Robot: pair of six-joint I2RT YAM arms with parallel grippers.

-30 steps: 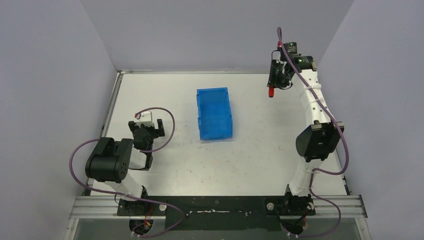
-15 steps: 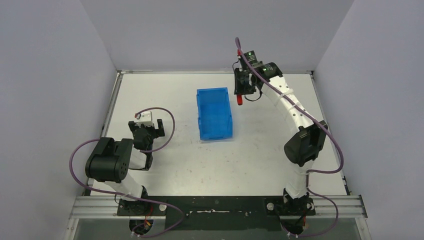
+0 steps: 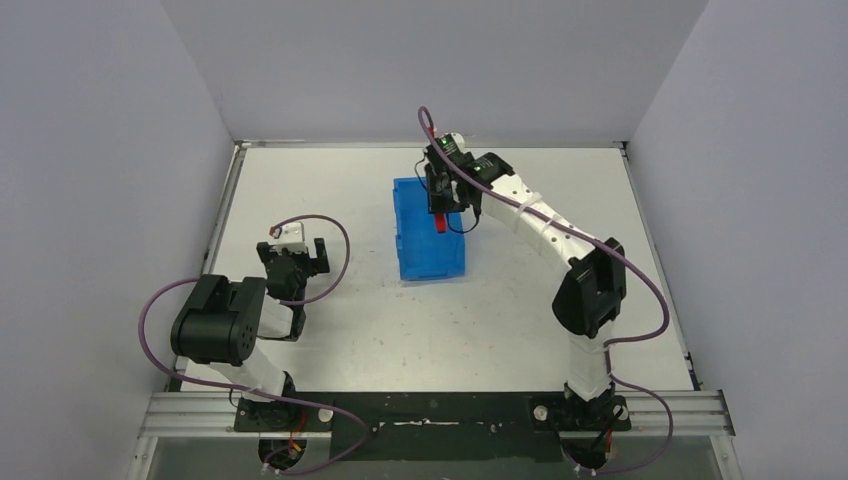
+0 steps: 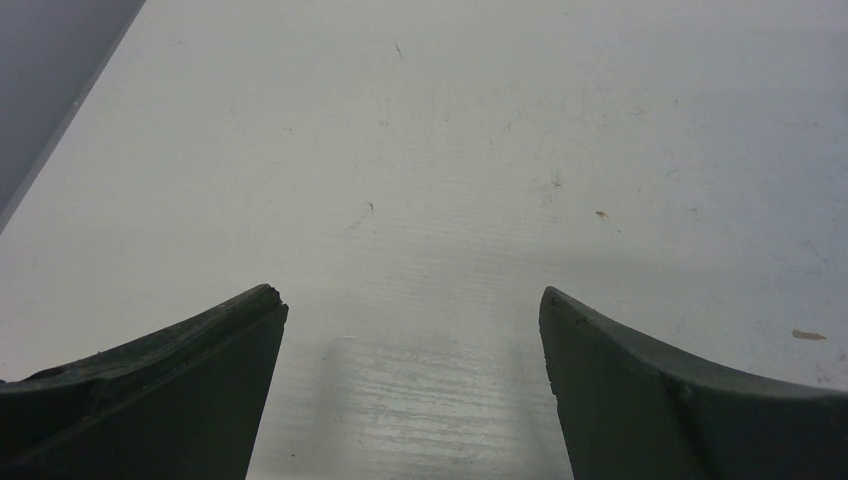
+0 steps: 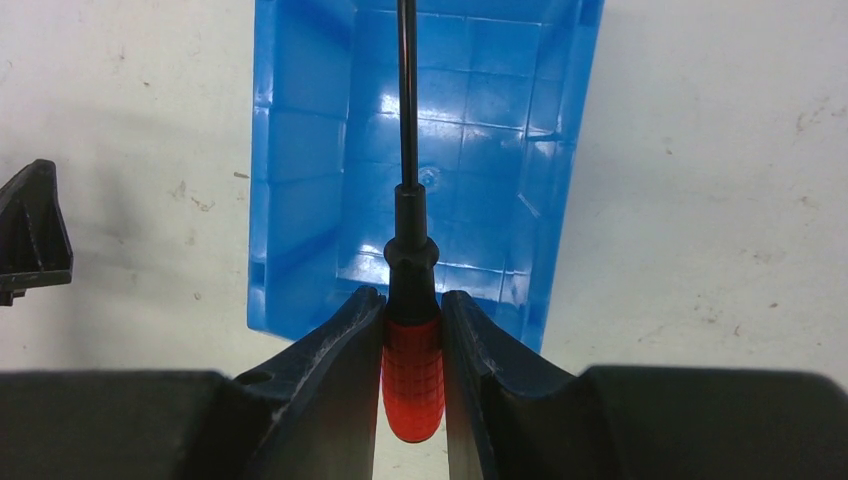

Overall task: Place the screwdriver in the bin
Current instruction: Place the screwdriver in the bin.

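I should lower my right gripper between the bin's long sides to its bare bottom, because the screwdriver (image 3: 439,222) hangs high above it and is already lined up with those sides.
The blue bin (image 3: 428,235) sits mid-table, long side running away from the arms. My right gripper (image 3: 439,205) hangs above the bin's far right part, shut on the screwdriver (image 3: 439,222). In the right wrist view the red handle (image 5: 412,375) is clamped between my fingers (image 5: 340,350), and the slim black shaft (image 5: 406,95) points out over the bin's floor (image 5: 480,110). The right gripper (image 5: 412,308) is above the bin's far right part there. My left gripper (image 3: 292,250) rests low at the left, open and empty, its fingers (image 4: 200,380) spread over bare table.
The white table (image 3: 560,190) is ringed by grey walls, with a metal rail along its left edge (image 3: 226,210). The left arm's base and purple cable (image 3: 215,330) take up the near left. A tip of the left gripper (image 5: 30,235) shows in the right wrist view.
My right arm has swung left from the far right corner, carrying the screwdriver to above the bin. The left arm has not moved.
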